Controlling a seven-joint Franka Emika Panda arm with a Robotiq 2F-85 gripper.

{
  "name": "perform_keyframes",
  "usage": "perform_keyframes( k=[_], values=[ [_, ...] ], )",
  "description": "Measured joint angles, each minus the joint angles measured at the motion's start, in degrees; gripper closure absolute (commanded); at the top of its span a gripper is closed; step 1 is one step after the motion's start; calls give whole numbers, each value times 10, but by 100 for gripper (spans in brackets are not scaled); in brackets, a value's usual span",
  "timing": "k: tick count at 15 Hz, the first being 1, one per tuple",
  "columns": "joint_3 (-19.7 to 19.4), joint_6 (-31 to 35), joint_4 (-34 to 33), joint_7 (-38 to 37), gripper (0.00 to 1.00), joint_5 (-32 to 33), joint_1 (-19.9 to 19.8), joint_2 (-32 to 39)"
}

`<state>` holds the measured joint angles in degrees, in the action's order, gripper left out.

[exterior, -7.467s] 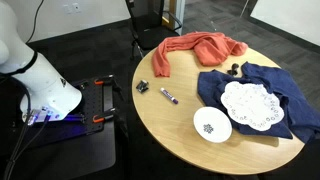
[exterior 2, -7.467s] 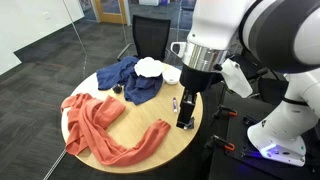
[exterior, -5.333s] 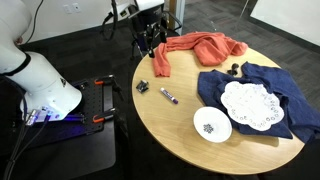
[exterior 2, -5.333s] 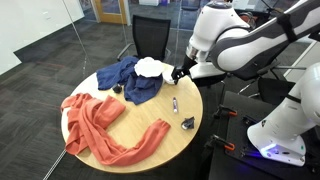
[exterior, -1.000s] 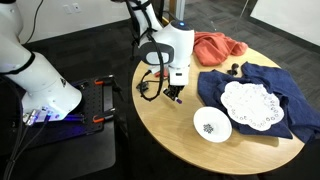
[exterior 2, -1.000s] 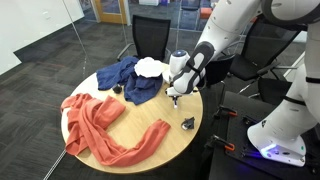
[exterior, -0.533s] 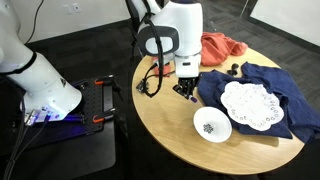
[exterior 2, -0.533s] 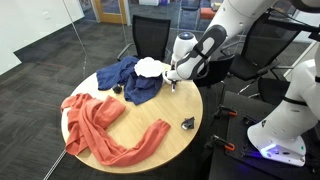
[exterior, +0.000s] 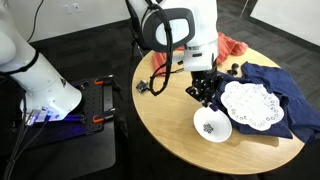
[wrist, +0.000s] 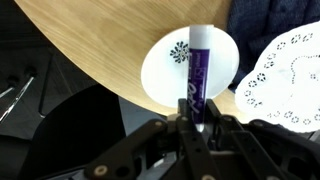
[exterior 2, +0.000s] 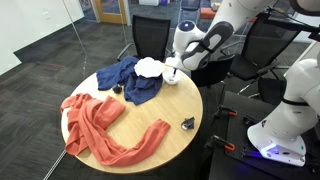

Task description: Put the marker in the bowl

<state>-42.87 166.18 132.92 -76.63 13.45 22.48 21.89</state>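
My gripper should next lower toward the inside of the white bowl [exterior: 212, 125] just below it and release the purple marker.
In the wrist view my gripper [wrist: 197, 118] is shut on the marker [wrist: 198, 70], a purple pen with a whitish tip that points away from me. It hangs above the bowl [wrist: 158, 75], small, round and white with a dark dotted centre. In an exterior view the gripper [exterior: 207, 93] hovers just above and behind the bowl [exterior: 212, 125], which sits near the round table's front edge. From the opposite side the gripper [exterior 2: 170, 70] is over the bowl [exterior 2: 172, 76] at the far side of the table; the marker can be seen there, thin and dark, hanging from the jaws.
A white lacy doily [exterior: 248, 104] lies on a dark blue cloth [exterior: 285, 95] beside the bowl. An orange cloth [exterior 2: 95, 125] is spread on the wooden table [exterior: 165, 125]. A small black clip [exterior 2: 187, 124] lies near the table's edge. An office chair [exterior 2: 150, 38] stands behind.
The arm has carried the marker from the table's left part across to above the bowl. The jaws have shut on it.
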Motion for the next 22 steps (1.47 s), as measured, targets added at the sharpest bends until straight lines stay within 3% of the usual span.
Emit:
perform_keyframes(
  k=[5,22],
  values=[
    [-43,-10,-31,-64,95,17,35,38],
    [-46,-37,-102,-127,95,11,30,159]
  ],
)
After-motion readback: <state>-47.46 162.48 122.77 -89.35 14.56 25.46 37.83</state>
